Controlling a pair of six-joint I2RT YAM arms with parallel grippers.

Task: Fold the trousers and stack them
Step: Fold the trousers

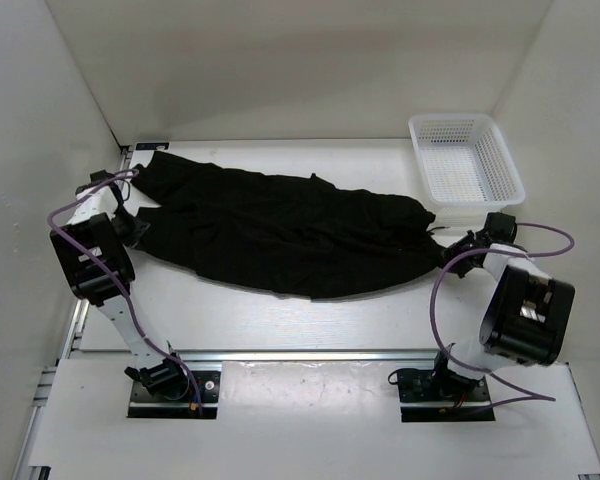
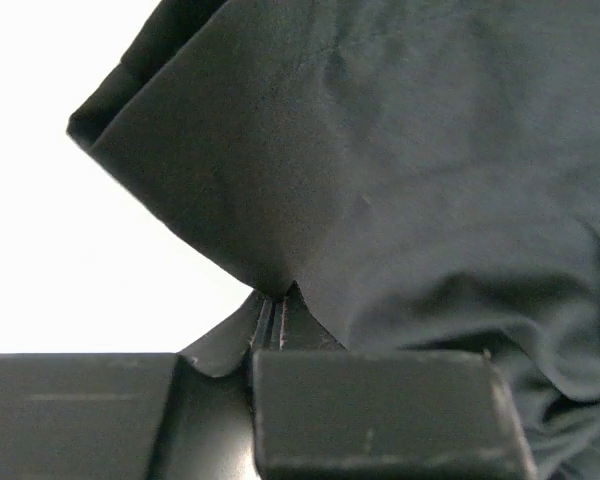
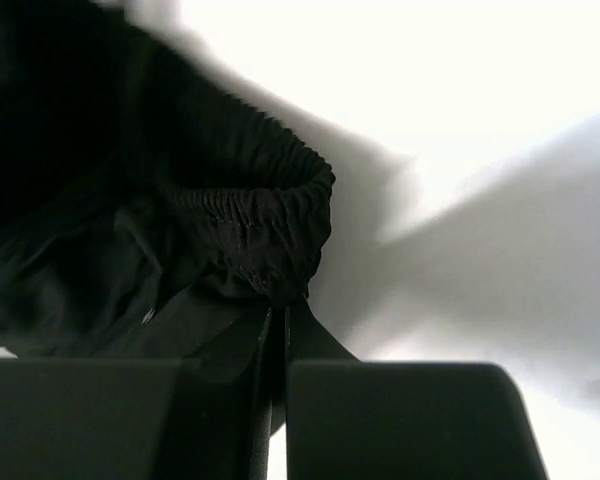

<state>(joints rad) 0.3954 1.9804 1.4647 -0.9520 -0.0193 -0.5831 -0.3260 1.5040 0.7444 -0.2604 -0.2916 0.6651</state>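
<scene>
I need to lift the near leg's hem with my left gripper, carry it outward and let go of it over the far leg's end [image 1: 162,174], because that end is farther outward than my left gripper.
The black trousers [image 1: 280,235] lie stretched across the table, legs to the left and waistband to the right. My left gripper [image 1: 132,228] is shut on a leg hem at the left end; the left wrist view shows the cloth [image 2: 380,170] pinched between the closed jaws [image 2: 276,300]. My right gripper [image 1: 450,252] is shut on the gathered elastic waistband [image 3: 270,215] at the right end, with the fabric bunched at my closed fingertips [image 3: 278,305]. The drawstring is not clearly visible.
A white plastic mesh basket [image 1: 467,160] stands at the back right, just behind my right gripper. White walls close in the table on the left, back and right. A metal rail [image 1: 300,353] runs along the near edge in front of the arm bases.
</scene>
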